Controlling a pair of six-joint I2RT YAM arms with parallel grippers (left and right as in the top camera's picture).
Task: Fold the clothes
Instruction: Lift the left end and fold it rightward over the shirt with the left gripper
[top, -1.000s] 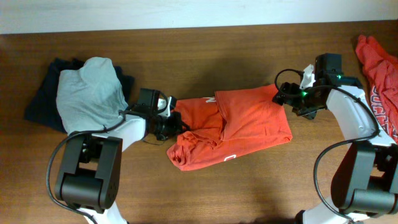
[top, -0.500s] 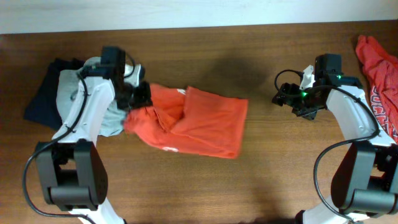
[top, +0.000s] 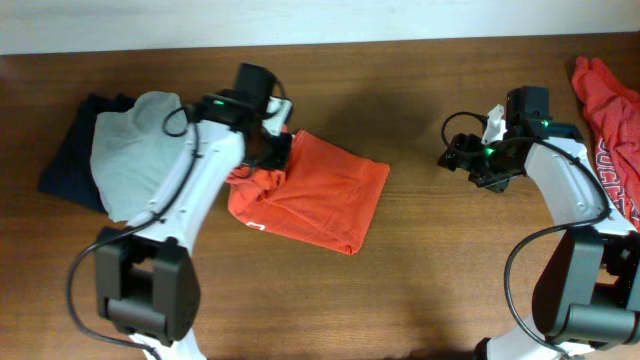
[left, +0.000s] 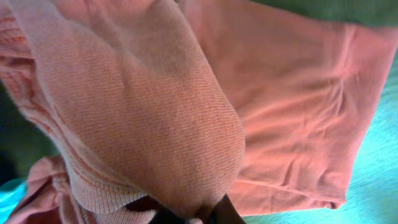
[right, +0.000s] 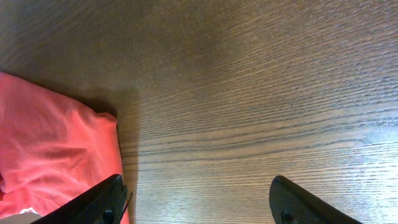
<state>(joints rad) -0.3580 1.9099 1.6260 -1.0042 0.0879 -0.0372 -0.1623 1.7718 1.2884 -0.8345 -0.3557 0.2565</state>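
Note:
The shirt's flat, uncovered end (top: 357, 205) (left: 339, 118) lies right of my left gripper in the overhead view, so next my left gripper should carry the fold across toward it and release.
An orange-red T-shirt (top: 320, 200) lies folded over left of the table's middle. My left gripper (top: 274, 150) sits at its upper left corner, shut on a fold of the cloth. In the left wrist view the bunched shirt (left: 155, 112) fills the frame, and its fabric is pinched in the left gripper (left: 190, 216) at the bottom edge. My right gripper (top: 453, 156) hovers open over bare wood to the right of that shirt. The right wrist view shows the right gripper (right: 202, 200) with nothing between its fingers and the shirt's edge (right: 50, 155) at the left. A second orange-red shirt (top: 612, 110) lies crumpled at the far right.
A grey garment (top: 135, 150) lies on a dark navy one (top: 62, 160) at the left, close to the left arm. The table's back edge (top: 320, 45) meets a white wall. Bare wood (top: 420, 270) runs along the front.
The left gripper dragged the shirt left toward the grey pile, then swung up and right, lifting the held cloth. The right arm stayed put.

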